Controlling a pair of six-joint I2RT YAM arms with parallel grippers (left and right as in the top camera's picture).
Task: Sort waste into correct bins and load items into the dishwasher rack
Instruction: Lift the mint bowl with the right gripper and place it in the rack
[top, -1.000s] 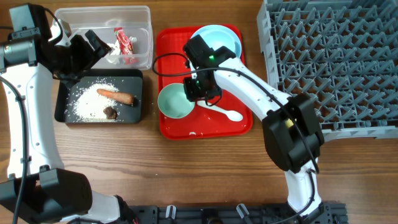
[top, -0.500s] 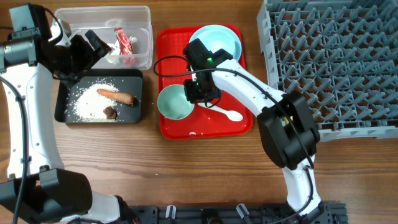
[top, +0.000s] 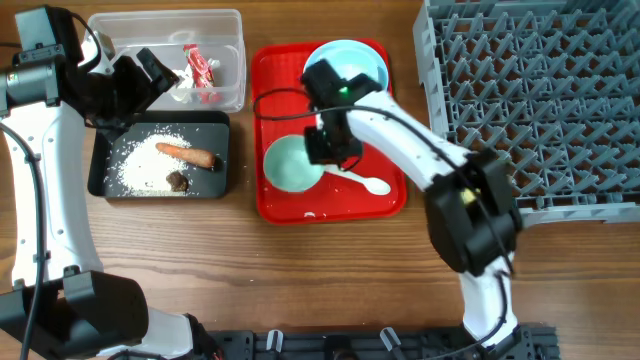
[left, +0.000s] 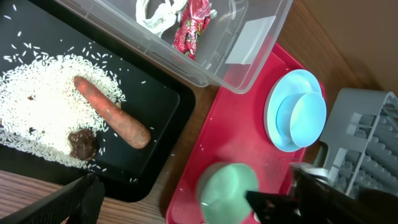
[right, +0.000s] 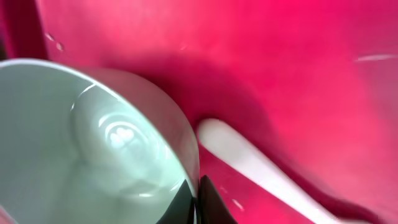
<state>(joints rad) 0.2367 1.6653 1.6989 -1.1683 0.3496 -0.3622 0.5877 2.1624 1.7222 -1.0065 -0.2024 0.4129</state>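
Next, I lift my right gripper and carry the mint-green bowl (top: 290, 166) into the rack's empty far corner (top: 456, 52), which lies outward and to its right in the overhead view.
My right gripper (top: 325, 146) is shut on the rim of the mint-green bowl (top: 290, 166) over the red tray (top: 330, 206); the wrist view shows the fingers (right: 198, 200) pinching the bowl wall (right: 93, 143). The white spoon (top: 362, 181) lies just right of it. The pale blue bowl (top: 352, 62) sits on the light blue plate (left: 278, 127) at the tray's back. My left gripper (top: 148, 74) is open and empty over the clear tub (top: 230, 60) and black tray (top: 100, 176). The grey rack (top: 530, 100) stands at the right. The yellow cup is out of view.
The clear tub holds a red-and-white wrapper (top: 200, 70) and white tissue (left: 158, 9). The black tray holds rice (top: 135, 165), an orange-brown carrot (top: 188, 154) and a dark lump (top: 178, 181). Bare wooden table lies in front of the trays.
My right gripper has shifted slightly right, taking the mint-green bowl with it toward the spoon. The left arm has not moved.
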